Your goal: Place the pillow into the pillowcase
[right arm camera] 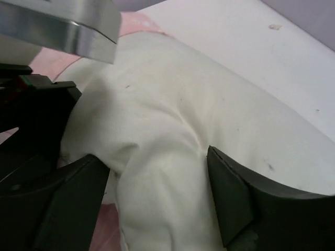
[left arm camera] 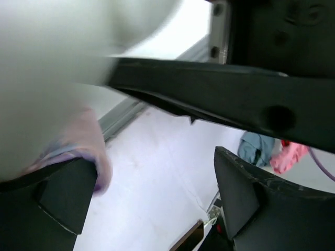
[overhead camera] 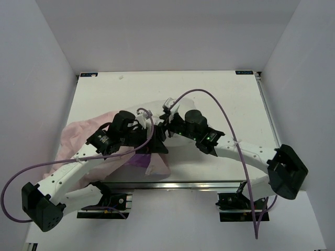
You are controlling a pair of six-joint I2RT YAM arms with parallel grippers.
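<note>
The pillowcase's far edge beside the pillow is beyond my left gripper's fingers, so the gripper should next move outward and left in the top view, onto that edge.
The plain white pillow (overhead camera: 157,104) lies mid-table, and its near end (right arm camera: 172,172) bulges between my right fingers. The pillowcase (overhead camera: 78,137) is spread to the left, pale pink face up, with a purple patch near the front edge. My right gripper (overhead camera: 166,123) is shut on a thick fold of the pillow (right arm camera: 157,204), and both fingertips dent the fabric. My left gripper (overhead camera: 155,142) is open (left arm camera: 154,196), over the table. A pink-and-purple edge of the pillowcase (left arm camera: 91,157) lies against its left finger (left arm camera: 60,196). Nothing sits between the jaws.
White walls enclose the table (overhead camera: 220,94) on three sides. A metal rail (overhead camera: 199,184) runs along the front edge. The right arm's black link (left arm camera: 235,99) crosses close over the left wrist camera. Teal and pink cloths (left arm camera: 267,151) lie on the floor beyond.
</note>
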